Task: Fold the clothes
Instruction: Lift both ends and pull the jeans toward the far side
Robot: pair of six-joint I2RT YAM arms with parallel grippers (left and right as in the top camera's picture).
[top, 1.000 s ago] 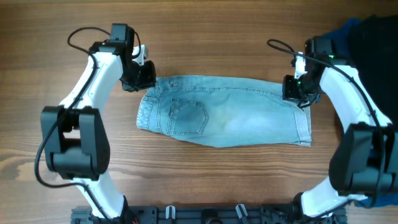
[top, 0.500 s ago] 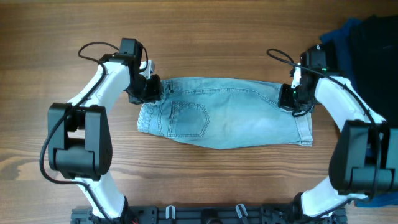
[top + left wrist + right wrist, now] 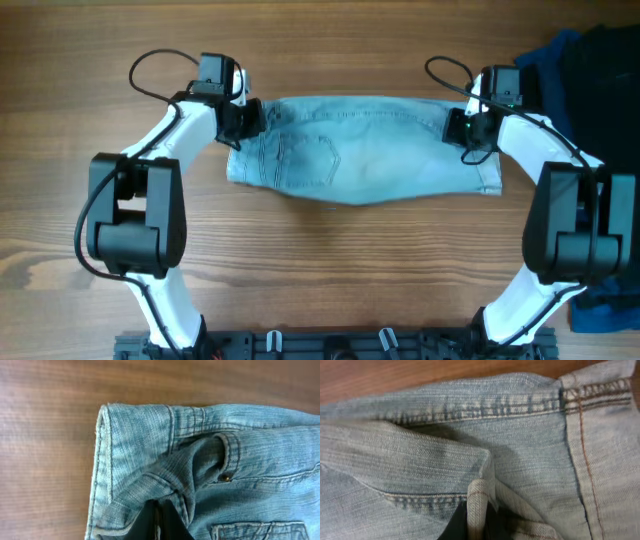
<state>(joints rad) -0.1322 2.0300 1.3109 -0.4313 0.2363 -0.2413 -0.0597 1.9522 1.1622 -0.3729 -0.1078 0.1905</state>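
My right gripper is to lift the denim fold next, pull it back, then lower it and let it go over the bare tabletop, which is clear back of the gripper.
The light blue denim shorts [image 3: 365,150] lie folded lengthwise across the upper middle of the table, waistband at the left, cuffs at the right. My left gripper [image 3: 243,122] is shut on a fold of the shorts at the waistband corner; the left wrist view shows its dark fingers [image 3: 159,522] pinching the denim [image 3: 200,460] by a belt loop. My right gripper [image 3: 464,131] is shut on the shorts at the cuff end; the right wrist view shows its fingers [image 3: 477,522] clamping a raised fold of denim [image 3: 445,450].
A pile of black and navy garments [image 3: 590,70] lies at the right edge of the table. A blue piece of cloth [image 3: 605,315] shows at the bottom right. Bare wooden tabletop [image 3: 320,270] lies in front of the shorts.
Both grippers have moved toward the far edge of the table, dragging the shorts with them. The shorts now sit higher in the overhead view and look narrower.
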